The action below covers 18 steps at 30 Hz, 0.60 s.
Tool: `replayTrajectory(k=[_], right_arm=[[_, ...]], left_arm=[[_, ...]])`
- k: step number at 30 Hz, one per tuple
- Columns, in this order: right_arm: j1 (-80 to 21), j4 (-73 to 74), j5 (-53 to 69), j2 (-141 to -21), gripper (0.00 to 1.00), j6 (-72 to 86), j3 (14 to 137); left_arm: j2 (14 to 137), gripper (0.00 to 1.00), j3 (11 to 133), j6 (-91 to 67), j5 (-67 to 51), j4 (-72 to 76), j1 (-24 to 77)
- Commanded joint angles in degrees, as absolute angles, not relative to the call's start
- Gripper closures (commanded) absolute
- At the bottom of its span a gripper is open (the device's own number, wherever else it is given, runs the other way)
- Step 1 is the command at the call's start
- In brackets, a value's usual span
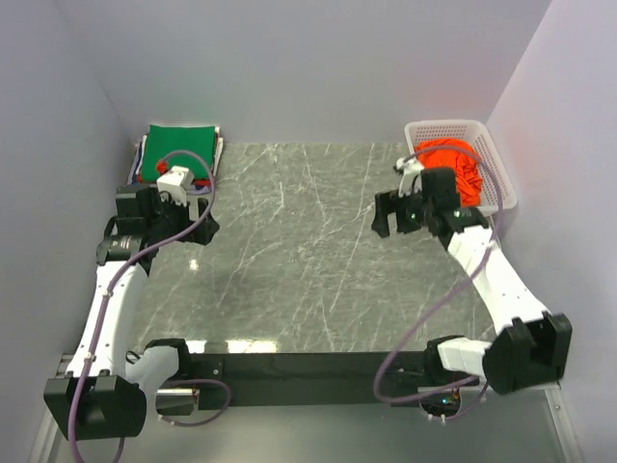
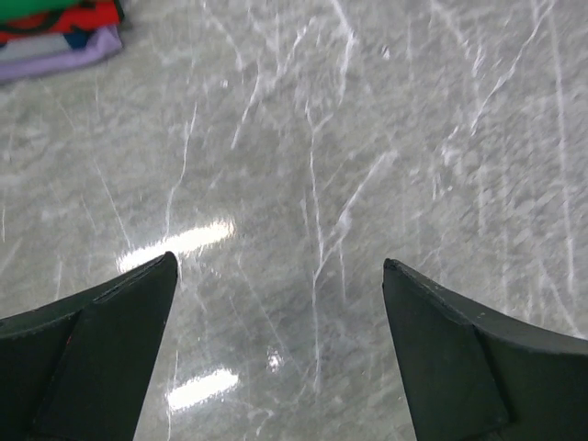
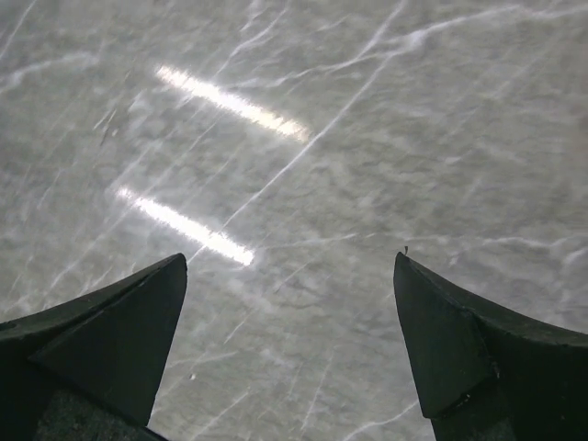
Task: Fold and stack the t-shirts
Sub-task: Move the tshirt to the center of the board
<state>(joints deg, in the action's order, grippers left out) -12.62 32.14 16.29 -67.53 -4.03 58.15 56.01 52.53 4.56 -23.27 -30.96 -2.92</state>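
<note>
The robot's right hand will reach outward and to its right in the top view, then come down onto the middle of the still crumpled orange t-shirt (image 1: 455, 164) that lies there.
A stack of folded t-shirts (image 1: 178, 152) lies at the table's far left corner, a green one on top with red and white cloth under it. Its edge shows in the left wrist view (image 2: 55, 32) at the top left. A crumpled bright orange t-shirt (image 1: 455, 164) lies in the white lattice basket (image 1: 494, 159) at the far right. My left gripper (image 1: 204, 224) is open and empty over bare table just in front of the stack; its fingers (image 2: 110, 349) frame only marble. My right gripper (image 1: 388, 214) is open and empty over the table, left of the basket; its fingers (image 3: 469, 358) frame marble.
The grey marble table (image 1: 308, 251) runs between the two arms. Pale walls close in at the left, back and right. The black base rail (image 1: 308, 367) lies along the near edge. Purple cables loop off both arms.
</note>
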Motion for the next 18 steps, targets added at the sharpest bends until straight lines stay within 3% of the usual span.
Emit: replayTrajectory(k=[1, 9, 18], right_arm=[[-7.2, 32.3, 16.9, -74.3, 0.01, -5.0, 67.6], [4.0, 33.4, 15.1, -93.2, 0.01, -7.5, 92.5], [10.4, 38.0, 5.6, -125.6, 0.01, -4.7, 124.5]], left_arm=[[58.4, 0.01, 58.6, 2.7, -26.4, -29.5, -2.8], [66.4, 0.01, 64.3, 0.4, -29.8, -29.5, -2.8], [73.7, 0.01, 66.5, 1.4, -29.2, -29.9, -2.9]])
